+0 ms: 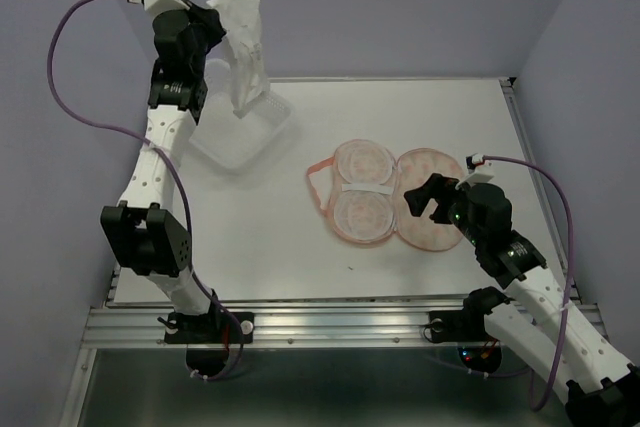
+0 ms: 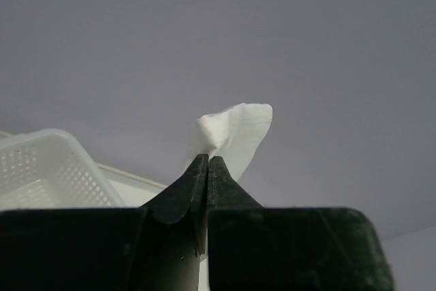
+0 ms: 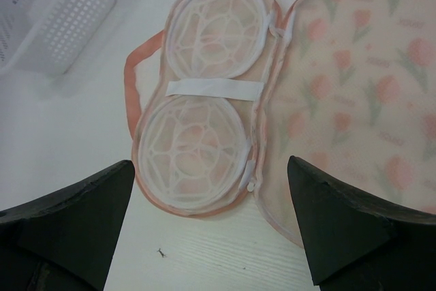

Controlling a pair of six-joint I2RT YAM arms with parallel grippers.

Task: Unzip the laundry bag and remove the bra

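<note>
Next, my left gripper should tip its fingertips down and lower the white bra into the tray (image 1: 238,131), then open.
The peach-pink laundry bag (image 1: 385,193) lies unzipped and spread flat in two halves near the table's middle right, its thin loop at the left; the right wrist view shows its inner frame half (image 3: 204,107) and its tulip-printed half (image 3: 354,73). The white bra (image 1: 243,52) hangs in the air at the far left, above the clear tray, pinched in my left gripper (image 1: 222,19), which is shut on it. In the left wrist view a white fold of the bra (image 2: 235,131) sticks out past the closed fingertips. My right gripper (image 1: 422,199) hovers open over the bag's near right part (image 3: 211,195).
A clear perforated plastic tray (image 1: 240,142) stands at the back left of the white table, under the hanging bra, also the tray (image 2: 41,168) in the left wrist view. Purple cables loop from both arms. Lilac walls close in the table's back and sides.
</note>
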